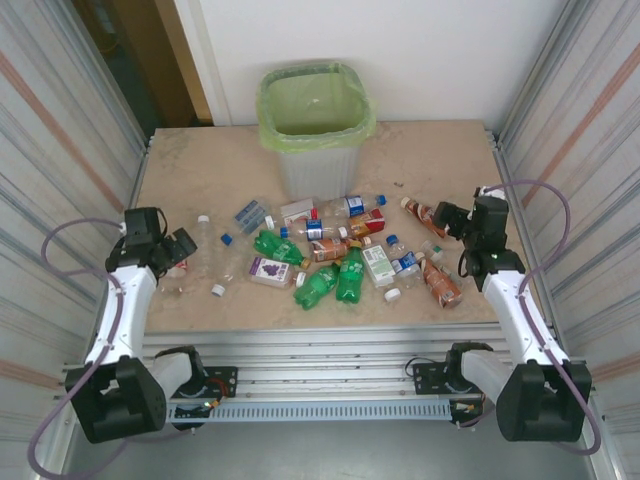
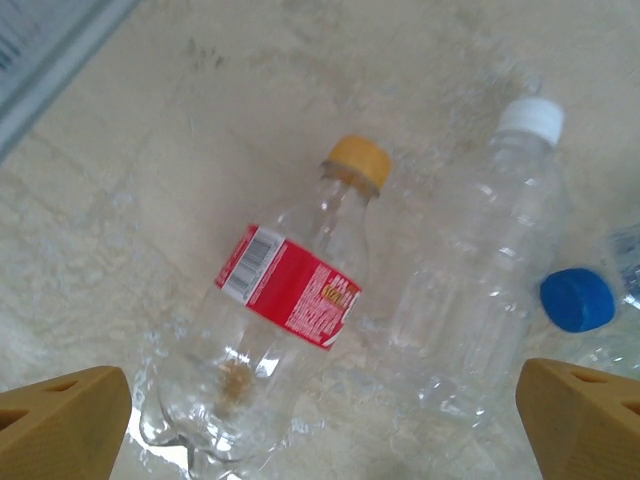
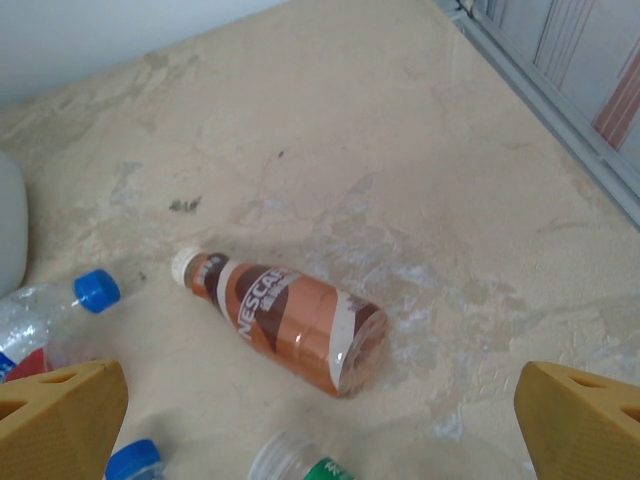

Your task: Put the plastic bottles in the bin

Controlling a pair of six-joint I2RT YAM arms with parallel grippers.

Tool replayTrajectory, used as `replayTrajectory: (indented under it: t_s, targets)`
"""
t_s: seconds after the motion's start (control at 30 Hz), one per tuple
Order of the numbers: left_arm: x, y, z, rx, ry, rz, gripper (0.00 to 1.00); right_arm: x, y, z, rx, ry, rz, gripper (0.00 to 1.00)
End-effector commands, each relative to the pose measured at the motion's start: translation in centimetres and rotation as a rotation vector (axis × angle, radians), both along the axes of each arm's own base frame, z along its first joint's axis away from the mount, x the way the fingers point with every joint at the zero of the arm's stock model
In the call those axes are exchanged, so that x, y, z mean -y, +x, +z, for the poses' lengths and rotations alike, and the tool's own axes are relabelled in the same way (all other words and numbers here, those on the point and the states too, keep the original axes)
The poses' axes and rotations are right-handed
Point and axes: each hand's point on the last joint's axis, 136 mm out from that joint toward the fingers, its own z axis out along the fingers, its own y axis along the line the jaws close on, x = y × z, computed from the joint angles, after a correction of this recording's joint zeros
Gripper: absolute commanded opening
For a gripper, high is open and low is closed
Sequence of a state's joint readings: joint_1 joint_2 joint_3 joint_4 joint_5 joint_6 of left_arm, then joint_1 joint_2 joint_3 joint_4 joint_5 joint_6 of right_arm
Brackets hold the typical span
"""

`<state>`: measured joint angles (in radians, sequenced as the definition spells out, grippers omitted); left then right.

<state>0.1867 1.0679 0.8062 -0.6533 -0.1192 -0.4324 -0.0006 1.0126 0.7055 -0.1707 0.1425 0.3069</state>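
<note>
The clear bottle with the red label lies at a slant, so my left gripper will next turn and go down until its fingers are on both sides of the label.
Several plastic bottles (image 1: pixel 335 280), green, clear and brown, lie scattered across the table's middle, in front of the bin (image 1: pixel 315 130) with its light green bag. My left gripper (image 1: pixel 178 250) hangs open over a clear bottle with a red label and yellow cap (image 2: pixel 280 330); beside that lies a clear white-capped bottle (image 2: pixel 490 270). The yellow fingertips (image 2: pixel 60 420) stand far apart with nothing between them. My right gripper (image 1: pixel 445 222) is open above a brown coffee bottle (image 3: pixel 285 325) lying on its side, its fingertips (image 3: pixel 585 415) wide apart.
Striped curtains (image 1: pixel 60 150) close in both sides. A blue-capped clear bottle (image 3: pixel 60 305) lies left of the brown one, and another brown bottle (image 1: pixel 440 285) lies near the right arm. A metal rail (image 1: pixel 320 345) runs along the near table edge.
</note>
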Motion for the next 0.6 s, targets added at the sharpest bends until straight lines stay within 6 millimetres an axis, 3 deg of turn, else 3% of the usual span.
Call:
replayTrajectory:
  t_s: [0.0,0.57]
  targets:
    - [0.7,-1.4,-2.3,-0.080,-0.088,0.023,0.99,0.2,-1.0,1.9,0.008,-0.020,-0.031,0.98]
    - [-1.5,-1.5,-7.2,-0.157,-0.127,0.175,0.92,0.0,-1.5,3.5,0.028,-0.068,-0.030,0.98]
